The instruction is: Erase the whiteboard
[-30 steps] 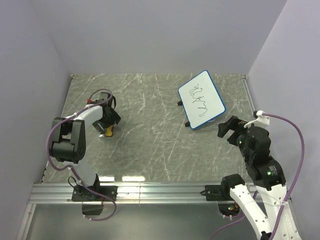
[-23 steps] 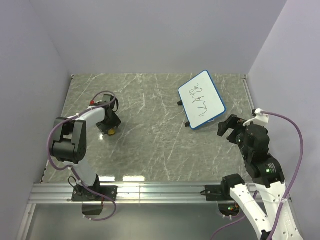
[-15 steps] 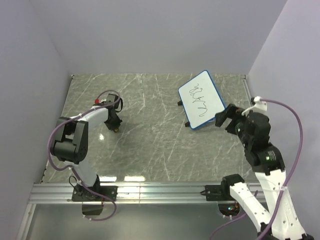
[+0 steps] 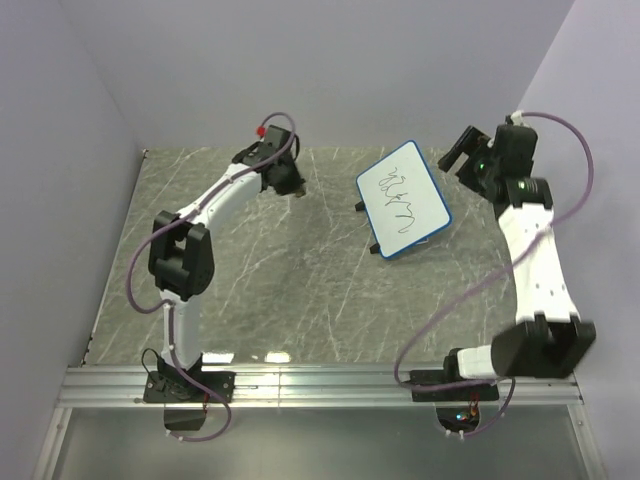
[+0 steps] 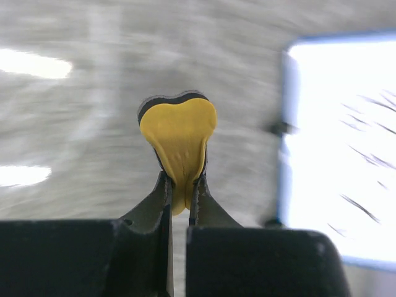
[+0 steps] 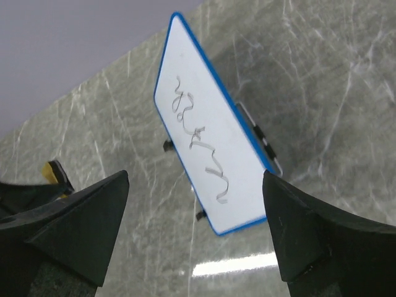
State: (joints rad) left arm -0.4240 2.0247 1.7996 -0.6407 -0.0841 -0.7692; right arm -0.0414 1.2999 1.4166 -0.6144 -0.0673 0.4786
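Note:
I will reach down and to the left in the top view with my right gripper onto the whiteboard's raised blue edge's middle (image 4: 432, 180) (image 6: 219, 85), because that unmarked edge lies there.
The whiteboard (image 4: 403, 198) lies right of the table's middle, white with a blue rim, black feet and black scribbles. It also shows in the left wrist view as a blurred whiteboard (image 5: 346, 154) at the right, and the right wrist view looks down on the whiteboard (image 6: 210, 161). My left gripper (image 4: 289, 184) hovers to the board's left, near the far edge. The left gripper (image 5: 180, 179) is shut on a yellow eraser (image 5: 179, 130), squeezed between its jaws. My right gripper (image 4: 462, 152) is raised past the board's far right corner, and the right gripper (image 6: 195, 176) stands open, holding nothing.
Purple walls close in the marbled table (image 4: 300, 290) on the left, far and right sides. A metal rail (image 4: 320, 385) with both arm bases runs along the near edge. A strip (image 4: 492, 200) borders the right side.
The left gripper closed on the yellow eraser at the table's left and carried it up and right toward the whiteboard. The right arm swung from the board's near right to its far right.

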